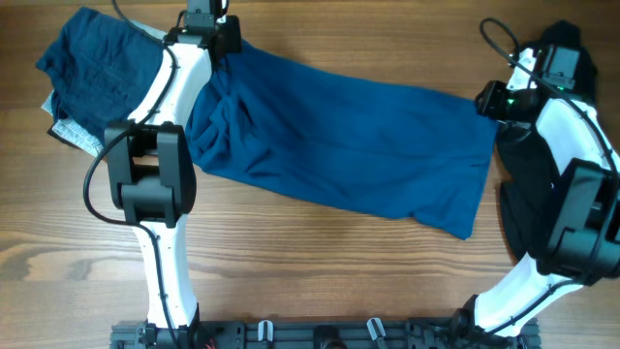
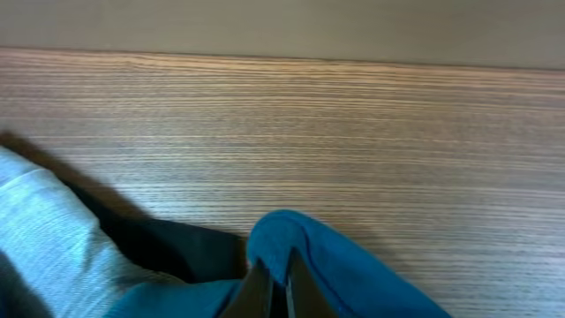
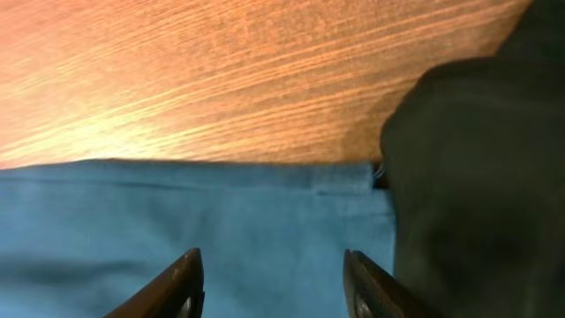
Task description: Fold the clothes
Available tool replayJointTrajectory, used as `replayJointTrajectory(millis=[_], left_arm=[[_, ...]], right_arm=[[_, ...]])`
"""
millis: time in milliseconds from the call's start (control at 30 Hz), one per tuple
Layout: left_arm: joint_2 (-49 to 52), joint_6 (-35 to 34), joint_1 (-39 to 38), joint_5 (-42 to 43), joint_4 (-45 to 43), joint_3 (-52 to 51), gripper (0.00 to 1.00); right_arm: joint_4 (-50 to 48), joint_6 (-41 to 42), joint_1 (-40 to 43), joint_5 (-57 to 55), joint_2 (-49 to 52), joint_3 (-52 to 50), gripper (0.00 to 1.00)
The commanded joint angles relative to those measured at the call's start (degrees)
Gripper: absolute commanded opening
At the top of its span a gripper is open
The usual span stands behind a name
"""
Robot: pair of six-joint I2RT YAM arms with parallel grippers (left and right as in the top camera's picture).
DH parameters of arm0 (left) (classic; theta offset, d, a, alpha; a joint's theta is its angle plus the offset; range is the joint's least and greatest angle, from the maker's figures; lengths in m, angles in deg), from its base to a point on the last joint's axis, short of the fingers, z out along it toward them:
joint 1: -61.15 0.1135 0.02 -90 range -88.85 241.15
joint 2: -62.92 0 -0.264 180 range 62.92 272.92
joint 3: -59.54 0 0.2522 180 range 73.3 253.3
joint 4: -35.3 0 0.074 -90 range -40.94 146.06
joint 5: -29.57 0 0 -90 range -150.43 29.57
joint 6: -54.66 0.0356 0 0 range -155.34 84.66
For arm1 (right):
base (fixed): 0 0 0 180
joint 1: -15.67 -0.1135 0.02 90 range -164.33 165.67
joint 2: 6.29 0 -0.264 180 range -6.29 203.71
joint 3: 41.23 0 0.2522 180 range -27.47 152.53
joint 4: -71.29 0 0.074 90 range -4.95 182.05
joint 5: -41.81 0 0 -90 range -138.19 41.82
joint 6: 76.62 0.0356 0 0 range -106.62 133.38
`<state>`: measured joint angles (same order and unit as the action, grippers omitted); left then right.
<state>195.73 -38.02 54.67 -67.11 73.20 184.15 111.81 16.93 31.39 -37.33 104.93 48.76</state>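
The left gripper lifts and draws back over the bunched end next, releasing the fabric, because the blue garment lies spread with its far corner pinched.
A blue garment lies spread across the middle of the wooden table, bunched at its left end. My left gripper is at the garment's far left corner, shut on a fold of the blue cloth; its fingertips pinch the fabric. My right gripper hovers open over the garment's far right corner; in the right wrist view its fingers straddle the blue cloth near its hem.
A pile of darker blue clothes with a pale patterned piece lies at the far left. A black garment lies at the right edge and shows in the right wrist view. Light grey cloth lies beside the left gripper.
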Motion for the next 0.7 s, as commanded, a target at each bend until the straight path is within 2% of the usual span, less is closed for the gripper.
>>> replayJointTrajectory(millis=[0, 400, 433, 500, 567, 667], left_arm=[[-1.25, -1.03, 0.76, -1.79, -0.33, 0.22, 0.04], [-1.25, -1.03, 0.70, -1.79, 0.83, 0.22, 0.04], [-1.25, -1.03, 0.70, -1.79, 1.25, 0.22, 0.04], [-1.25, -1.01, 0.70, -1.79, 2.10, 0.22, 0.04], [-1.25, -1.03, 0.70, -1.79, 3.04, 0.22, 0.04], [-1.25, -1.01, 0.70, -1.79, 4.35, 0.22, 0.04]], right_arm=[[-2.38, -0.35, -0.94, -6.27, 2.51, -0.09, 0.52], [-11.52, 1.36, -1.22, -7.04, 10.19, -0.09, 0.51], [-11.50, 1.31, -1.22, -7.06, 10.75, -0.09, 0.45], [-10.84, 0.94, -1.29, -7.04, 11.65, -0.09, 0.16], [-9.94, 0.90, -1.49, -7.06, 11.96, -0.09, 0.09], [-8.22, 0.94, -1.49, -7.10, 11.89, -0.07, 0.04]])
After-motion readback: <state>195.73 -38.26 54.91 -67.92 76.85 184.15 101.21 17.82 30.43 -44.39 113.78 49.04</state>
